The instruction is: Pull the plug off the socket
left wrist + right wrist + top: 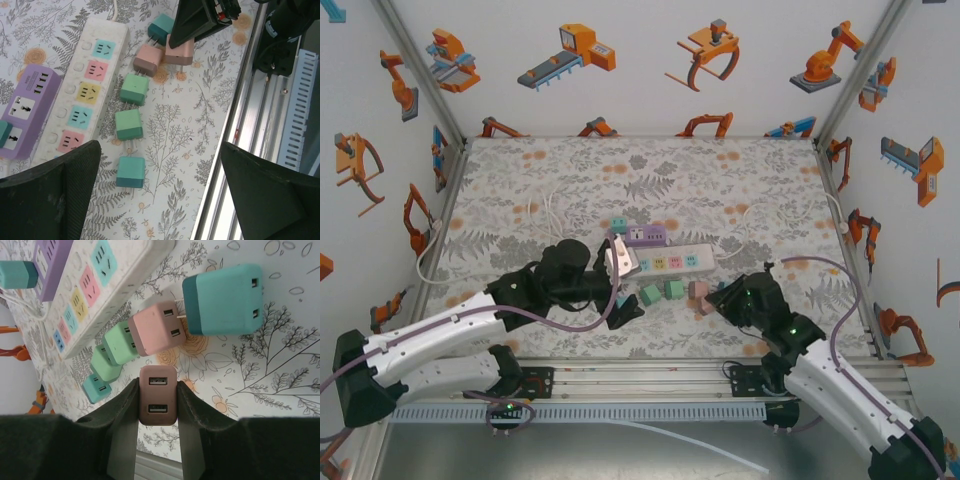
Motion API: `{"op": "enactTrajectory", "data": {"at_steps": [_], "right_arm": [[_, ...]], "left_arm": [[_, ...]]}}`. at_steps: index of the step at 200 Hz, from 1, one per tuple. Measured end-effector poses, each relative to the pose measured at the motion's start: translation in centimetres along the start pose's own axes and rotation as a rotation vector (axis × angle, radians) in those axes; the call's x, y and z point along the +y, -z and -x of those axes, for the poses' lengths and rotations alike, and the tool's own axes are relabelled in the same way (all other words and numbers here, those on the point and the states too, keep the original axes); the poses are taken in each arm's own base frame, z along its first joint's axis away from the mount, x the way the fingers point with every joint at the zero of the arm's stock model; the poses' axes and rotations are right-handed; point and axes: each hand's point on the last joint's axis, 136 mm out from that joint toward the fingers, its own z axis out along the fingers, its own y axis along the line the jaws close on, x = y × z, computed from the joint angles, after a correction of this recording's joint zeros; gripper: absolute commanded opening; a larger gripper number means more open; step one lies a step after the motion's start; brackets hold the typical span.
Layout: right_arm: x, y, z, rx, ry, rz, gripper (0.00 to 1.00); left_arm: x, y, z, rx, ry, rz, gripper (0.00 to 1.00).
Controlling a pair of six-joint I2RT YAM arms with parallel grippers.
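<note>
I need to lower the dusty-pink plug with my right gripper onto the bare tabletop on the near side of the loose pink plug first, and then let go of it.
A white power strip with coloured sockets lies mid-table, its sockets bare. Behind it sits a purple socket block with a teal plug still in it, seen at the left edge of the left wrist view. My right gripper is shut on a dusty-pink plug, clear of the strip and just in front of it. My left gripper stands open and holds nothing, above a loose teal plug.
Several loose plugs lie in a row in front of the strip: green ones, a pink one and a large teal one. The aluminium rail at the table's near edge runs close by. White cables trail at the back left.
</note>
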Motion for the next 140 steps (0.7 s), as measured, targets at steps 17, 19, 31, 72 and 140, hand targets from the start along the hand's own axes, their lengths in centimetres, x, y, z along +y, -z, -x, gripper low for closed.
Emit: {"op": "enactTrajectory", "data": {"at_steps": [17,19,31,72,140], "right_arm": [[-0.3,-0.4,-0.7,0.006,-0.037,0.005,0.14],[-0.4,-0.4,-0.8,0.006,-0.042,0.005,0.14],[-0.9,-0.7,-1.3,0.01,-0.068,-0.002,0.17],[-1.7,-1.2,-2.1,-0.011,-0.128,-0.008,0.17],[-1.8,-1.6,-1.9,-0.04,-0.169,-0.001,0.32]], "left_arm": [[0.2,-0.3,-0.3,0.012,-0.016,0.009,0.97],[0.2,-0.3,-0.3,0.013,-0.017,0.01,0.97],[0.3,-0.5,-0.5,0.021,-0.023,0.016,0.97],[0.7,-0.7,-0.8,0.033,-0.033,0.036,0.97],[1.2,-0.6,-1.0,0.044,-0.037,0.065,0.97]]}}
